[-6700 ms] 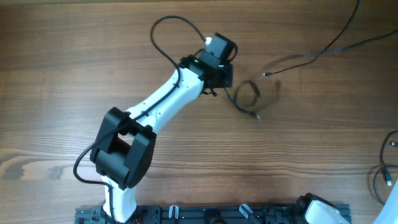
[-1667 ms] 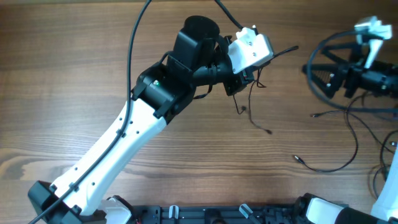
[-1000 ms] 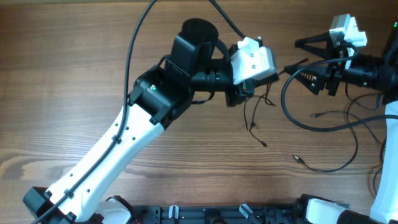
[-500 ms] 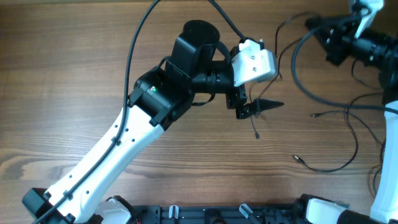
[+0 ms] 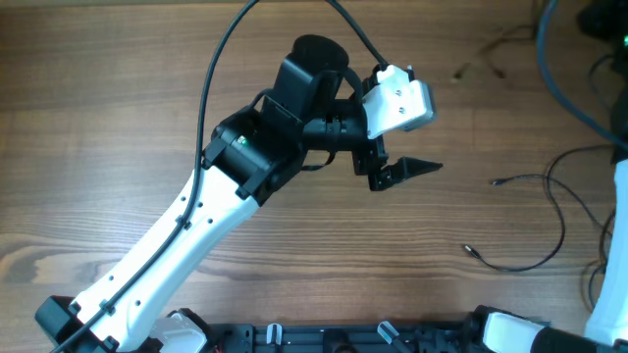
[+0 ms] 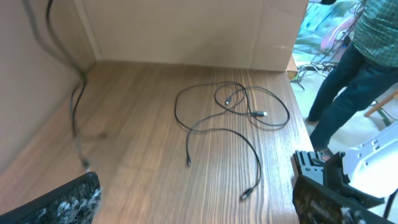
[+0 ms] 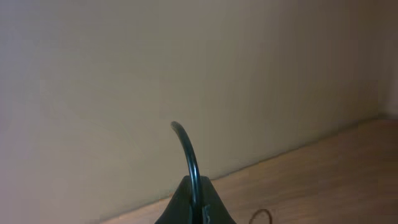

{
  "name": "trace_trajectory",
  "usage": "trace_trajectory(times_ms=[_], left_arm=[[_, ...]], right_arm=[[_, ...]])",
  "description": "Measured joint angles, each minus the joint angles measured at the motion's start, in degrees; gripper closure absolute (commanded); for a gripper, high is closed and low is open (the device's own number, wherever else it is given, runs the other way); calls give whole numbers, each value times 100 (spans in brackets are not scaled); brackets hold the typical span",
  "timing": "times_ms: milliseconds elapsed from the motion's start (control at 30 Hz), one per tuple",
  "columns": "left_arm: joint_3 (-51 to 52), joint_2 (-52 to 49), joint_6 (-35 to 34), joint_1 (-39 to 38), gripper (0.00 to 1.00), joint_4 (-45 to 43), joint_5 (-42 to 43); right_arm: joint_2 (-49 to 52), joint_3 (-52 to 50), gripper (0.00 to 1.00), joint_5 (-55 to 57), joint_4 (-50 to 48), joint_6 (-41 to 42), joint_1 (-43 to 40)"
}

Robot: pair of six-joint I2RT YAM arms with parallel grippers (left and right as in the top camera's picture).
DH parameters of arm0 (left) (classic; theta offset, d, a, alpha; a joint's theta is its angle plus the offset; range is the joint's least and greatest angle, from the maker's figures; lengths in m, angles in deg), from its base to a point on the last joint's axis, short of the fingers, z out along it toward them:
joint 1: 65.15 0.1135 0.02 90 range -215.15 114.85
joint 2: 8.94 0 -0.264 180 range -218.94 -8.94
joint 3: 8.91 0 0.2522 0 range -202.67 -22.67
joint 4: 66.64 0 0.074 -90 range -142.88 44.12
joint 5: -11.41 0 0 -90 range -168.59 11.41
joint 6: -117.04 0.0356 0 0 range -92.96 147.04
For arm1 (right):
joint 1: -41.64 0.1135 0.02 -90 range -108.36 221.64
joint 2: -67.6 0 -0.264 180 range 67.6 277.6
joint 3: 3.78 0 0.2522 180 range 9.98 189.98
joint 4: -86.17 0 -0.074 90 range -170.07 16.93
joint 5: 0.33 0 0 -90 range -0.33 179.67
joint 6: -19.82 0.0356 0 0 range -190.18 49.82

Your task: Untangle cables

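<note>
The bare wood [image 5: 523, 99] beside the looped cables is clear, so my right gripper needs to go down and tip down next to lay the black cable there.
Thin black cables [image 6: 219, 117] lie in loose loops on the wooden table ahead of my left gripper [image 6: 194, 211], which is open, well short of them, with nothing between its fingers [image 6: 67, 202]. From overhead, the left gripper [image 5: 400, 147] hovers mid-table, and one cable strand [image 5: 555, 211] curves along the right side, ending in a small plug [image 5: 469, 249]. My right gripper [image 7: 194, 208] is shut on a black cable [image 7: 186, 149] that arcs up from its tips. A blurred thin strand [image 5: 481, 51] shows at the top of the overhead view.
A cardboard wall [image 6: 186, 31] runs along the far edge of the table. Only a dark part and the white forearm of the right arm [image 5: 599, 15] show along the overhead view's right edge. A person [image 6: 357, 68] stands beyond the table's end. The thick arm cable [image 5: 221, 69] loops over the left arm.
My left gripper has opened and let go of the strand. The right gripper has shut on a cable and pulled it up and right, almost out of the overhead view.
</note>
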Motion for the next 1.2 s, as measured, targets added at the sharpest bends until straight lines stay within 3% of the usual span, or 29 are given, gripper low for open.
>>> trace_trajectory(times_ms=[567, 600, 633, 700, 1200], left_arm=[[0, 0, 0, 0, 0, 254, -37], [0, 0, 0, 0, 0, 254, -37], [0, 0, 0, 0, 0, 256, -37], [0, 0, 0, 0, 0, 254, -37], [0, 0, 0, 0, 0, 256, -37]], right_arm=[[2422, 0, 95, -323, 42, 363, -1537], [2516, 0, 89, -326, 81, 365, -1606], [2608, 0, 63, -326, 122, 365, -1679], [2745, 0, 0, -332, 186, 398, -1801], [2916, 0, 0, -608, 1373, 424, -2275]])
